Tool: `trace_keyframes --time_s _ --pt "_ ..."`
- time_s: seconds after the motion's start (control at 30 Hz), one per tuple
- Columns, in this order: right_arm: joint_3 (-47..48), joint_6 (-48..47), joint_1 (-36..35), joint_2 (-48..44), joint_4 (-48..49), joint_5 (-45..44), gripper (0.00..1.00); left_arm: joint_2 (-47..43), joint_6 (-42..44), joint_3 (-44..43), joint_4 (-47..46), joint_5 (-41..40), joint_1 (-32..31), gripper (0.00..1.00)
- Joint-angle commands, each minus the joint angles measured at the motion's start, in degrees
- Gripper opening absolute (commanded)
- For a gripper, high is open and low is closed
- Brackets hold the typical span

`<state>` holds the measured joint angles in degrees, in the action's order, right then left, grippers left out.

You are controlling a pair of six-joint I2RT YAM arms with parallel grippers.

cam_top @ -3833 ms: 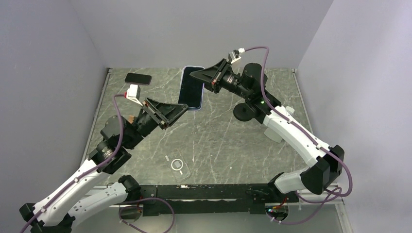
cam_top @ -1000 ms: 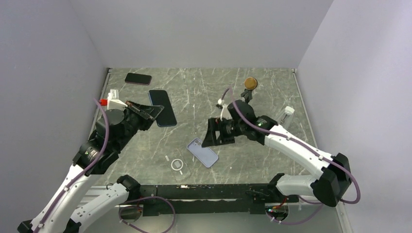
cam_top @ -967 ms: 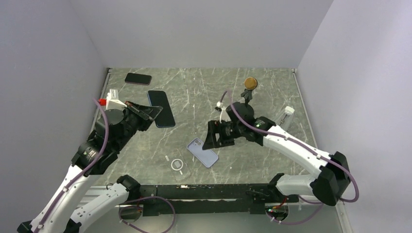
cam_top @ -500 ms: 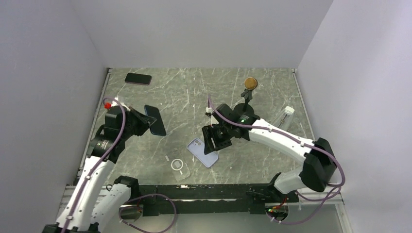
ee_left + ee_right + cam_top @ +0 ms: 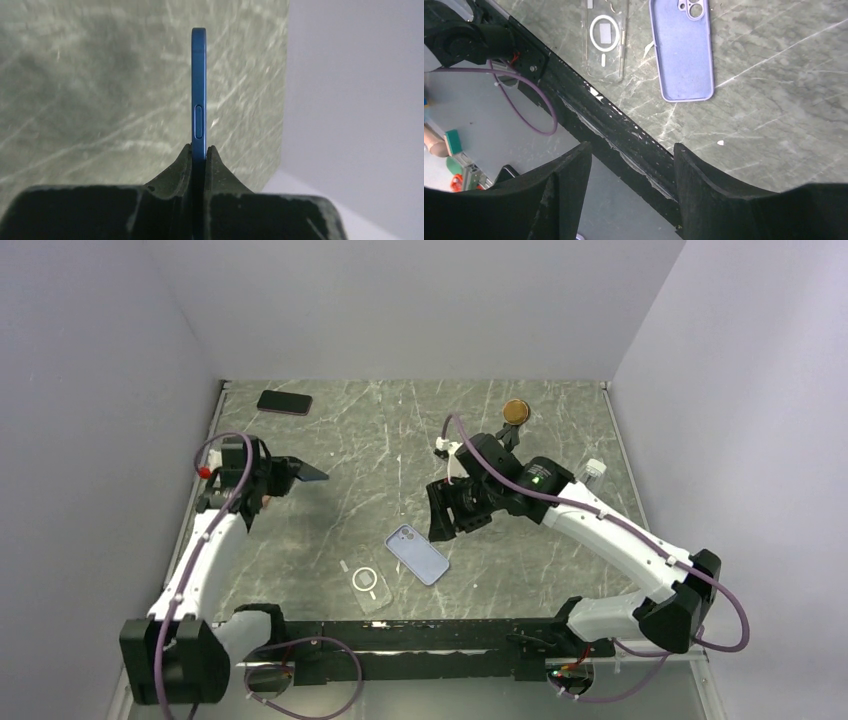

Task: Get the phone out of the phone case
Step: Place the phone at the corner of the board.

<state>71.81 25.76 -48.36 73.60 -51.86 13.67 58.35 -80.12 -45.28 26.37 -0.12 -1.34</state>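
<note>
Next, my left gripper should move outward and down to release the phone beside the dark phone's near edge, since that bare marble lies outward and below the gripper.
The phone (image 5: 198, 100), blue-edged and seen edge-on, stands up between the jaws of my left gripper (image 5: 199, 150), which is shut on it. From above, the phone (image 5: 308, 472) is a dark wedge held over the table's left side by the left gripper (image 5: 285, 476). The lavender phone case (image 5: 418, 554) with its camera cutout lies flat and empty on the marble table (image 5: 520, 570), and shows again in the right wrist view (image 5: 681, 50). My right gripper (image 5: 447, 521) hovers just above and right of the case, open (image 5: 631, 147), with nothing between its fingers.
A clear shell with a white ring (image 5: 367, 583) lies near the front edge, left of the lavender case (image 5: 605, 40). A dark phone (image 5: 284, 402) lies at the back left. A brown-topped stand (image 5: 515, 412) and a small white object (image 5: 592, 470) are at the back right.
Earlier both grippers held the cased phone together. Since then the lavender case has come to rest on the table, my right gripper has lifted off it, and my left arm has pulled the phone leftward.
</note>
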Motion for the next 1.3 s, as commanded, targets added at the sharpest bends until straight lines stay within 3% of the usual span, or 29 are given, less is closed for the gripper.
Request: trace_keyframes --time_s 0.0,0.17,0.37,0.63,0.93,1.1,1.27 --pt "8.6 -5.3 0.1 0.8 -6.1 -3.9 0.65 7.2 -5.6 -4.3 -6.5 -7.6 5.2 0.0" --pt "18.5 -11.9 0.4 2.6 -8.1 -4.8 0.7 20.2 1.7 -7.6 -20.6 -8.4 9.8 0.0" --pt "25.2 -17.8 5.1 5.8 -6.9 -4.7 0.75 38.1 4.8 -19.4 -28.2 -6.8 10.8 0.0" --pt "29.0 -18.6 17.0 7.7 -5.8 1.2 0.75 55.3 5.1 -34.1 -30.5 -9.8 10.9 0.03" --pt "32.2 -18.2 21.6 9.3 -5.9 0.1 0.76 62.6 5.0 -42.9 -25.5 -12.7 10.9 0.13" --pt "31.1 -17.1 23.6 8.8 -4.0 2.0 0.77 64.4 4.0 -44.9 -23.0 -9.7 11.1 0.27" --pt "29.0 -16.2 23.9 7.2 -2.2 3.1 0.77 62.8 4.0 -43.5 -20.2 -9.3 11.1 0.47"
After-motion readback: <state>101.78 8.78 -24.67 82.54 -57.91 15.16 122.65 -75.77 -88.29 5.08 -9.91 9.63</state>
